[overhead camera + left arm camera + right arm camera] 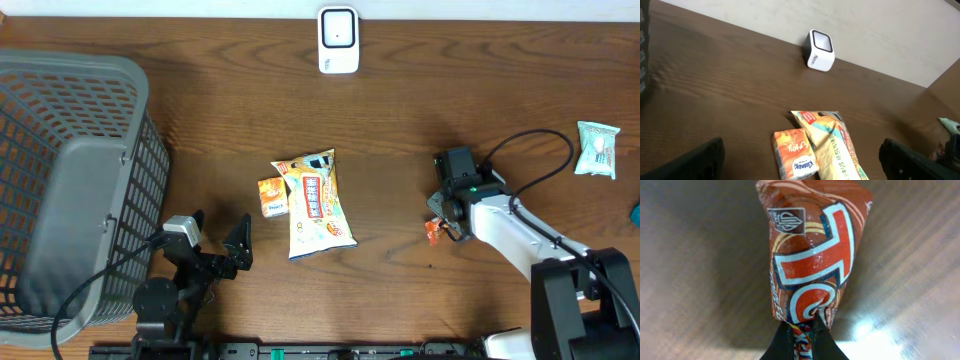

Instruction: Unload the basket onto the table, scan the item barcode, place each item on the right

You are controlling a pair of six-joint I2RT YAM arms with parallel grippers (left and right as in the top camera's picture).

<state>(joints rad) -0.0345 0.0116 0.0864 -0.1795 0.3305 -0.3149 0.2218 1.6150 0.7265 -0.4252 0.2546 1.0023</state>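
I need to lift my right gripper next, tilt it toward the yellow bag of wipes and release the wrapper on the tabletop beside the bag, because the bare wood there is open.
A small red-orange snack wrapper fills the right wrist view, and my right gripper is shut on its lower crimped end. From overhead the wrapper shows as a red scrap at the right gripper, right of centre on the table. The white barcode scanner stands at the far edge; it is also in the left wrist view as the scanner. My left gripper is open near the front left, with nothing between its fingers, short of an orange tissue pack.
A yellow bag of wipes lies mid-table with the orange tissue pack against its left side. A grey mesh basket fills the left edge. A pale green packet lies at the far right.
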